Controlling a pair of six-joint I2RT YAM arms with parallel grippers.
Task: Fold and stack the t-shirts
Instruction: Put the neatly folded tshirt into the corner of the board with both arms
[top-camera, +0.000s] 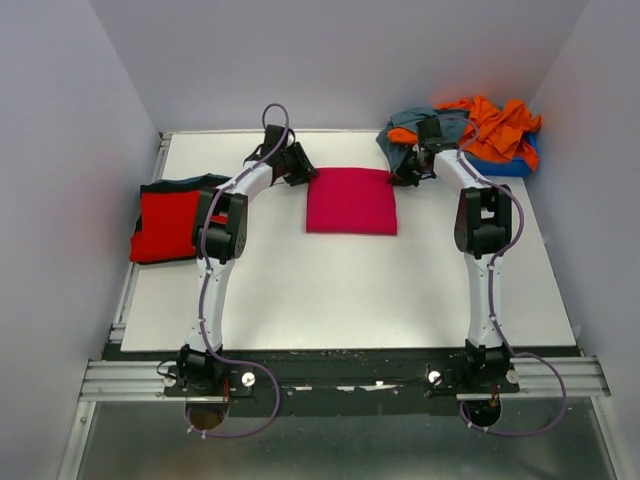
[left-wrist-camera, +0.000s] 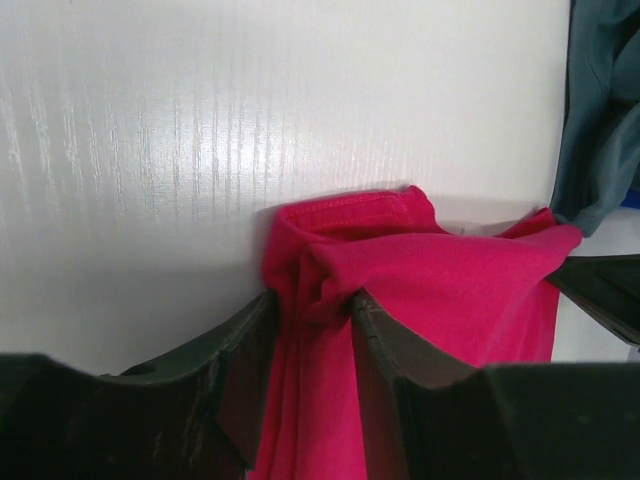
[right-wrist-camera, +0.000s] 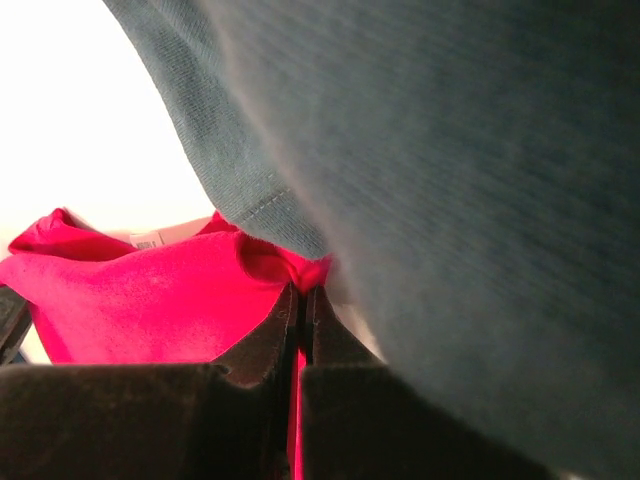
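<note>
Next I will raise my right gripper, carry it left in the top view and lower it over the red t-shirt (top-camera: 168, 222) to release, because folded t-shirts lie there.
The magenta-pink t-shirt (top-camera: 350, 200) lies folded into a rectangle at the table's middle. My left gripper (top-camera: 300, 166) is at its far left corner, and my right gripper (top-camera: 405, 175) is at its far right corner. In the left wrist view the left gripper (left-wrist-camera: 312, 298) holds bunched magenta cloth (left-wrist-camera: 440, 290) between its jaws. In the right wrist view the right gripper (right-wrist-camera: 303, 290) is pinched tight on a thin magenta fold (right-wrist-camera: 130, 290), under the hanging grey-teal shirt (right-wrist-camera: 450, 200). The red t-shirt (top-camera: 168, 222) lies folded at the left.
A heap of orange (top-camera: 495, 125) and grey-teal (top-camera: 405, 125) shirts sits on the blue tray (top-camera: 515, 165) at the back right, touching my right wrist. The red shirt overhangs the table's left edge. Grey walls close three sides.
</note>
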